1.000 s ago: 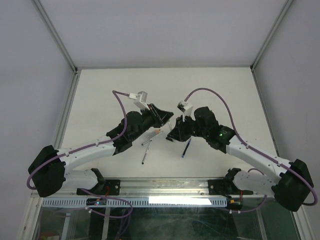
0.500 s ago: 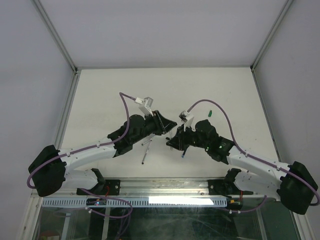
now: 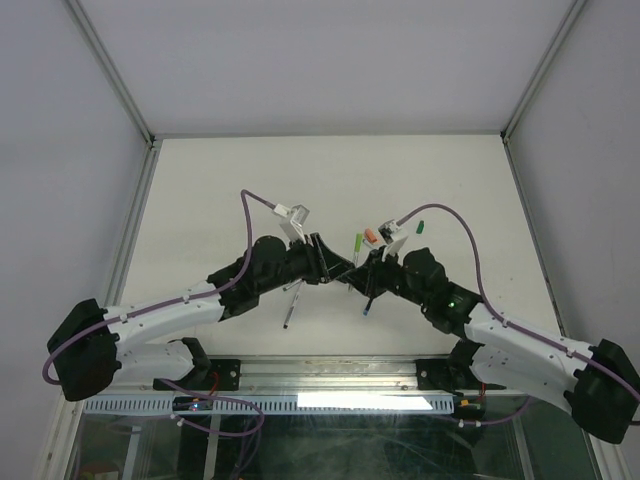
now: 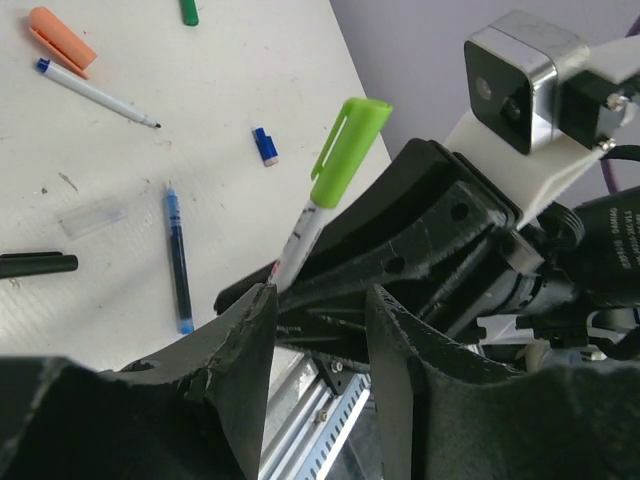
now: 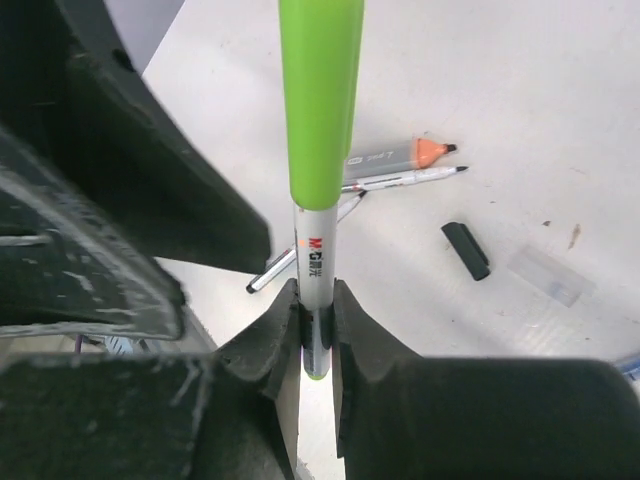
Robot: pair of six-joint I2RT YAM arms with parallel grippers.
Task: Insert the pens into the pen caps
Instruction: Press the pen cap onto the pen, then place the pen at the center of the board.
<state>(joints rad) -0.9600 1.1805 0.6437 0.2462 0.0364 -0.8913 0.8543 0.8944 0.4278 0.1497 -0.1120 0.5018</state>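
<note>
With the pen capped, I will move my right gripper to the right in the top view, down to the tabletop beside the small blue cap (image 4: 264,145), and release it.
My right gripper (image 5: 317,312) is shut on the white barrel of a pen (image 5: 318,255) that wears a light green cap (image 5: 320,100) and stands upright off the table. It also shows in the left wrist view (image 4: 337,165) and the top view (image 3: 357,245). My left gripper (image 4: 318,312) is open and empty, its fingers (image 4: 250,335) right beside the right gripper's jaws. An orange cap (image 4: 60,38), a dark green cap (image 4: 188,10), a small blue cap (image 4: 264,145) and a black cap (image 5: 466,250) lie on the table.
Loose on the table are a blue pen (image 4: 178,262), a thin blue-ended pen (image 4: 95,92), a grey marker with an orange tip (image 5: 395,155), a white pen (image 5: 400,180), a clear cap (image 5: 545,275) and another pen (image 3: 288,315) near the front rail.
Both grippers have moved toward the front, still close to each other at the table's middle. The green-capped pen now stands upright between them. The orange and dark green caps have come into view.
</note>
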